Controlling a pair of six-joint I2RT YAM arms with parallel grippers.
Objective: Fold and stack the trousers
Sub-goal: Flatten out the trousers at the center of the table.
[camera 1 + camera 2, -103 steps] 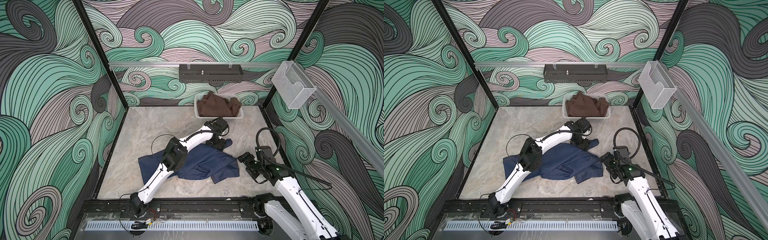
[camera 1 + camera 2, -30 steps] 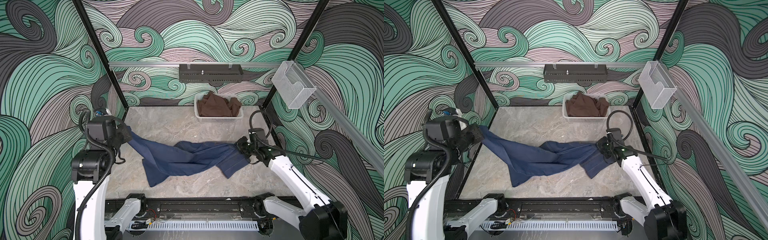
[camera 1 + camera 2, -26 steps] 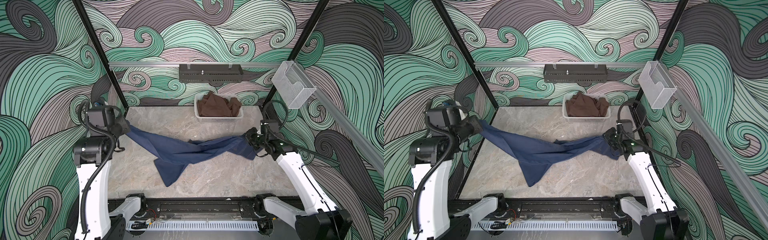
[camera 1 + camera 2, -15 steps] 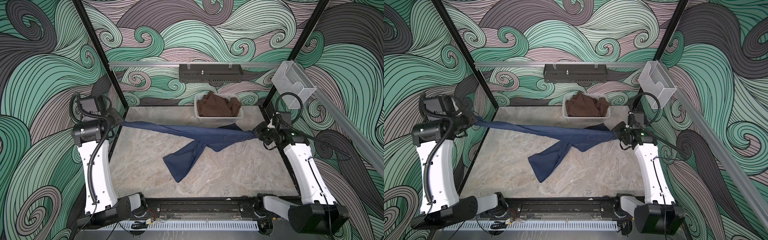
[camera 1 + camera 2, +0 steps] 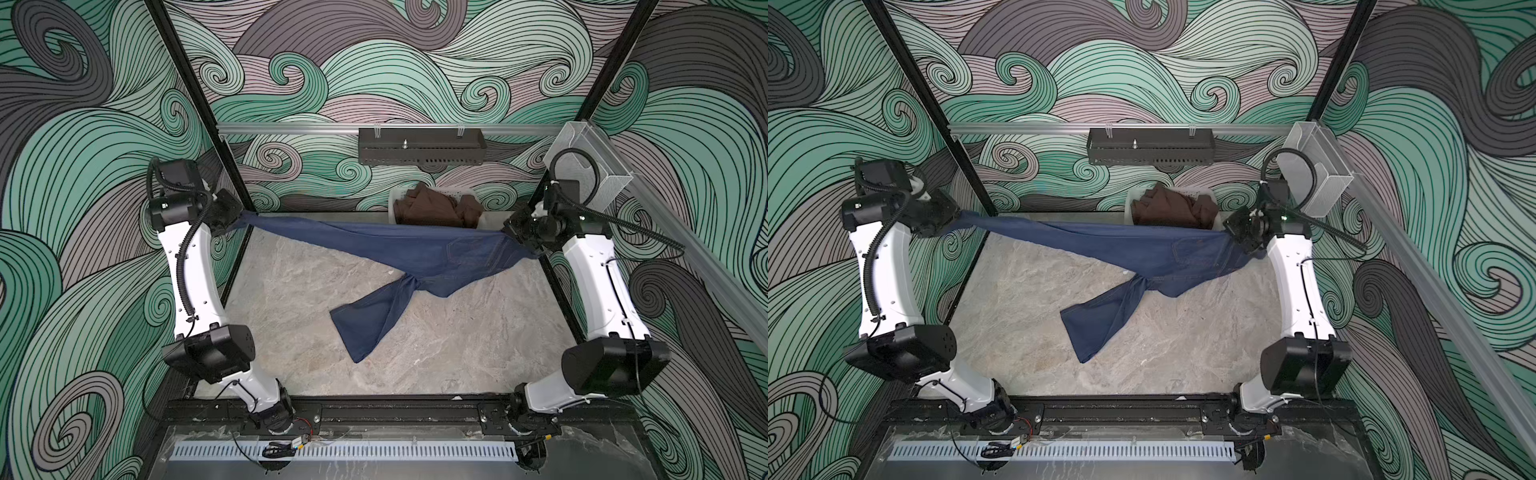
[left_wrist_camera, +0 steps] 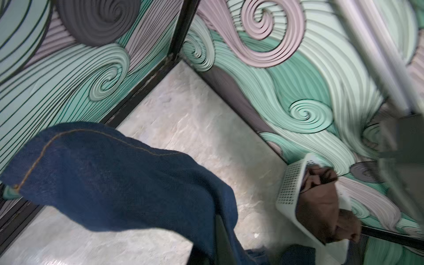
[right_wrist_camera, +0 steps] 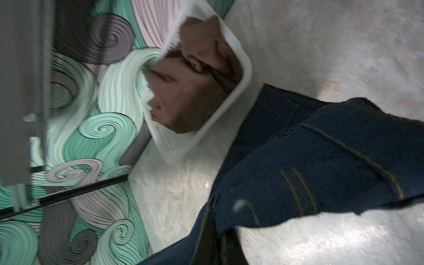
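Observation:
My right gripper should move back toward my base and down to release the trousers' waist end on the bare near tabletop below.
The dark blue trousers (image 5: pixel 399 245) (image 5: pixel 1121 245) hang stretched across the back of the table, in both top views. My left gripper (image 5: pixel 239 216) (image 5: pixel 957 218) is shut on one leg's hem, high at the left wall. My right gripper (image 5: pixel 513 232) (image 5: pixel 1231 232) is shut on the waist end at the right wall. The other leg (image 5: pixel 370 320) droops, and its end lies on the table. In the left wrist view, denim (image 6: pixel 114 181) drapes over the shut gripper (image 6: pixel 220 247). In the right wrist view, stitched denim (image 7: pixel 321 165) covers the gripper (image 7: pixel 215 241).
A white basket (image 5: pixel 392 208) (image 5: pixel 1128 208) holding brown cloth (image 5: pixel 432 208) stands at the back, just behind the stretched trousers. A black tray (image 5: pixel 419 151) hangs on the back wall. A clear bin (image 5: pixel 590 166) sits on the right rail, close to my right arm.
Both arms have risen, moved back and spread apart. The trousers went from a slack span between the grippers to a taut one, with one leg trailing down.

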